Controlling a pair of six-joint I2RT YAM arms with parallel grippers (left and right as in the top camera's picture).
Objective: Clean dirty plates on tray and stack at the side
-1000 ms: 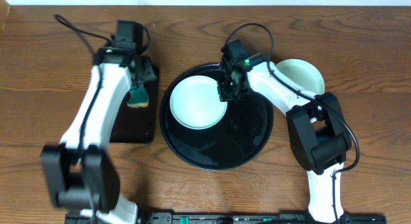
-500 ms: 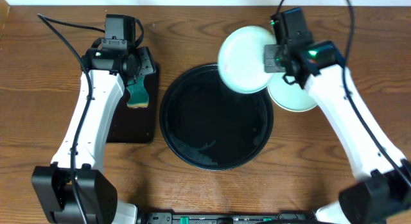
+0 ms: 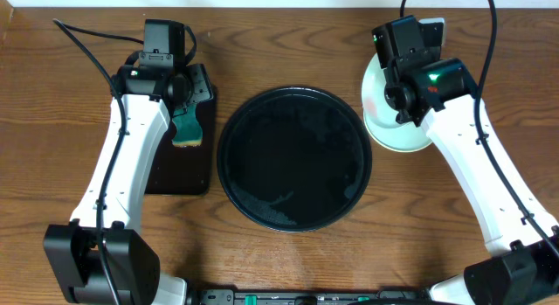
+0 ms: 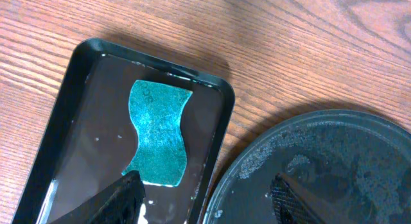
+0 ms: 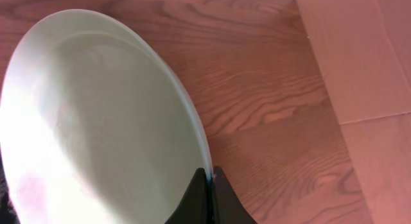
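Observation:
I will next move my right gripper to the right in the overhead view and down, and let go of the mint plate's rim, because there is bare wood below it on that side.
The round black tray (image 3: 293, 204) lies mid-table, wet, with no plate on it. My right gripper (image 5: 209, 178) is shut on the rim of a pale mint plate (image 5: 96, 121). In the overhead view that plate (image 3: 377, 91) hangs tilted to the right of the tray, over a second pale plate (image 3: 403, 142) resting on the wood. My left gripper (image 4: 209, 203) is open and holds nothing. It hovers over the gap between the rectangular tray and the round tray (image 4: 334, 153).
A small rectangular black tray (image 3: 179, 169) stands left of the round one, with a teal sponge (image 4: 157, 134) lying in it. Bare wood surrounds both trays. A light cardboard-coloured surface (image 5: 359, 63) shows at the right in the right wrist view.
My right gripper lifted the mint plate off the round tray and carried it right, over the other plate. The left arm shifted slightly early on, then stayed still.

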